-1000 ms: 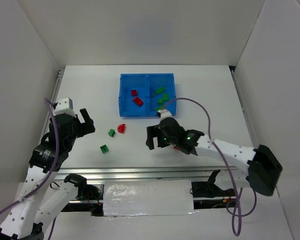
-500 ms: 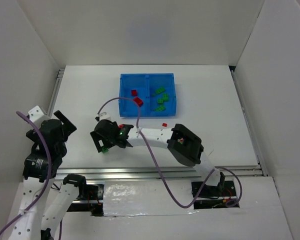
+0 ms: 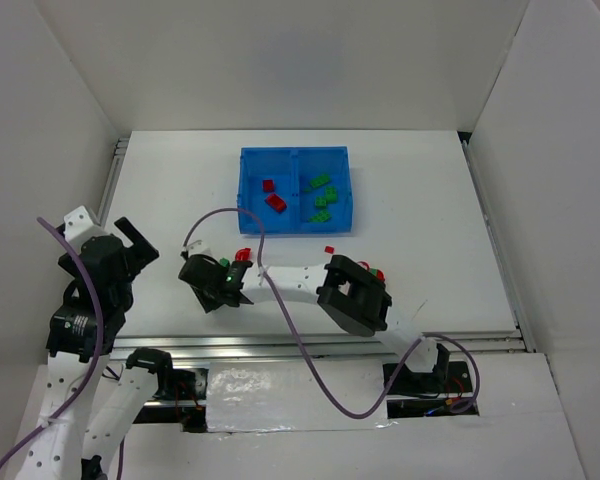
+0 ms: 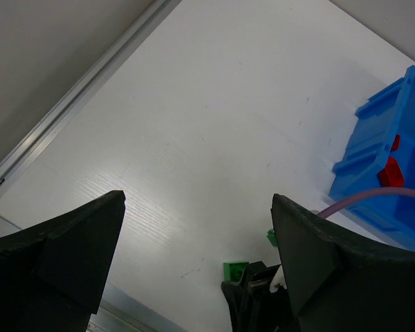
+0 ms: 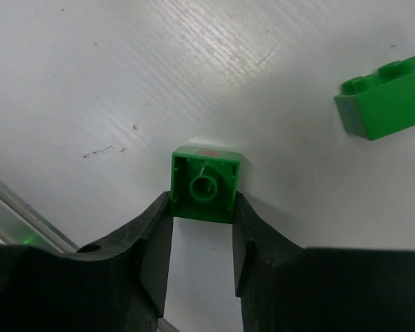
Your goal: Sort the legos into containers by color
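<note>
My right gripper lifts next, crosses above the green legos' section (image 3: 323,192) and releases the matching lego. That section lies outward of my right gripper, to its right in the top view.
My right gripper (image 5: 202,203) reaches across to the near left of the table and is shut on a small green lego (image 5: 206,183) lying upside down, both fingers against its flanks. A second green lego (image 5: 384,97) lies close by on the white surface. The same gripper (image 3: 208,284) shows low on the table in the top view. A red curved piece (image 3: 243,253) sits just beyond it. The blue tray (image 3: 242,190) holds red legos (image 3: 276,201) in its left compartment and green legos (image 3: 324,199) in its right. My left gripper (image 4: 197,228) hangs open at the left.
A tiny red brick (image 3: 329,249) lies in front of the tray, and another red piece (image 3: 378,273) lies beside the right arm's elbow. The right arm's purple cable (image 3: 225,216) loops over the table. White walls enclose the table on three sides.
My right arm swung from the centre to the near left and its jaws closed on the green lego. The left arm pulled back toward the left and has since held still.
</note>
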